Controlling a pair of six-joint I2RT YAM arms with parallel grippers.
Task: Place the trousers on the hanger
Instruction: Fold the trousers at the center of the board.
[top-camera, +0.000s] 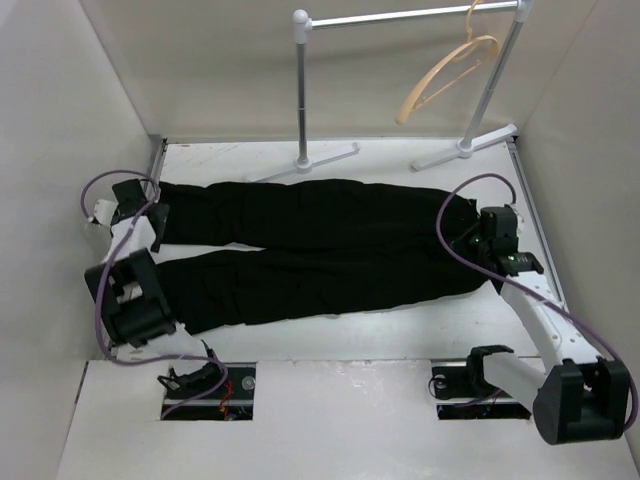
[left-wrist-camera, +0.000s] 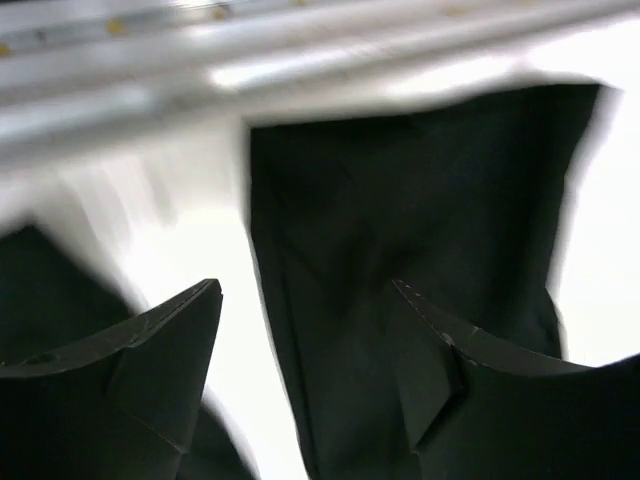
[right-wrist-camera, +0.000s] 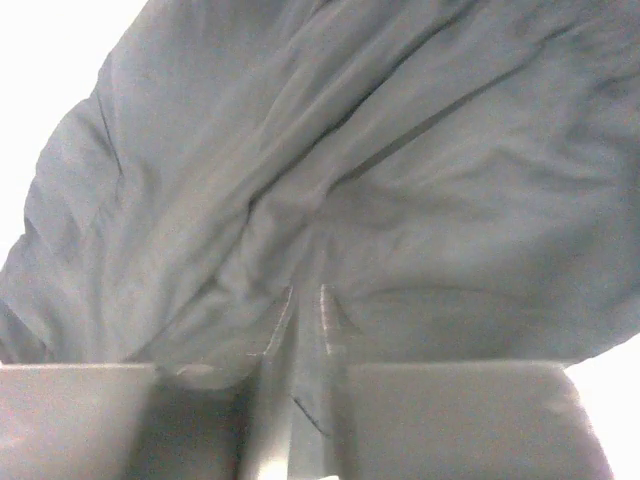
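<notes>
The robot's open left gripper is above the far leg, so next it should come back across the gap and down onto the near leg's cuff (top-camera: 177, 282) to close.
The black trousers (top-camera: 320, 250) lie flat across the white table, with the legs pointing left and the waist at the right. My left gripper (top-camera: 153, 215) is open over the leg ends. In the left wrist view its fingers (left-wrist-camera: 190, 330) straddle the edge of one leg's cuff (left-wrist-camera: 420, 220), and the gripper (left-wrist-camera: 305, 300) holds nothing. My right gripper (top-camera: 468, 240) is at the waist end. In the right wrist view it (right-wrist-camera: 307, 295) is nearly shut above the trousers (right-wrist-camera: 350, 150), holding nothing. The tan hanger (top-camera: 450, 70) hangs on the rail at the back right.
A silver metal rail (top-camera: 400, 17) stands at the back on two poles with white feet (top-camera: 305, 160). Enclosure walls close in on the left, right and back. Two cutouts with cables (top-camera: 208, 385) sit at the near edge by the arm bases.
</notes>
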